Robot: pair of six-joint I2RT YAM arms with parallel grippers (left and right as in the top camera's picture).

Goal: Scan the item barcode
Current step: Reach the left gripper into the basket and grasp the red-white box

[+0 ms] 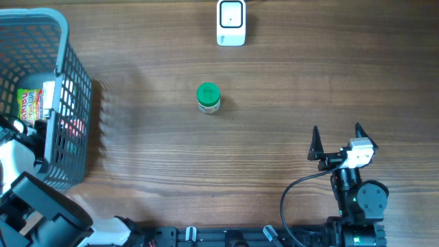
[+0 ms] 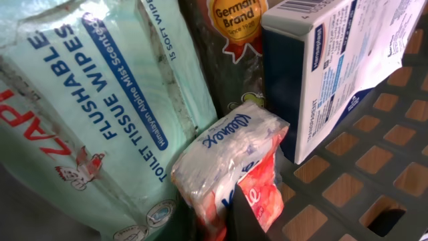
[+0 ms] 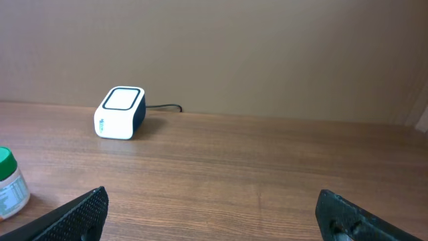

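Observation:
Clear wood past the jar lies to the right of my left gripper in the overhead view, so I will lift it over the basket's rim, lower and release.
In the left wrist view my left gripper (image 2: 221, 215) is down inside the grey basket (image 1: 66, 41). It is shut on a small red and clear Kleenex tissue pack (image 2: 231, 157), pinching the pack's lower end between its dark fingers (image 2: 249, 217). No barcode shows on the pack from here. The white barcode scanner (image 1: 231, 22) stands at the table's far edge, also visible in the right wrist view as the scanner (image 3: 120, 112). My right gripper (image 1: 337, 138) rests open and holds nothing at the front right, its fingertips (image 3: 80, 211) wide apart over bare wood.
Around the tissue pack lie a pale green flushable-wipes pack (image 2: 87, 100), a white and blue box (image 2: 341, 60) with a barcode on its top edge, and a dark "German Brand" packet (image 2: 234, 40). A green-lidded jar (image 1: 208, 97) stands mid-table between basket and scanner.

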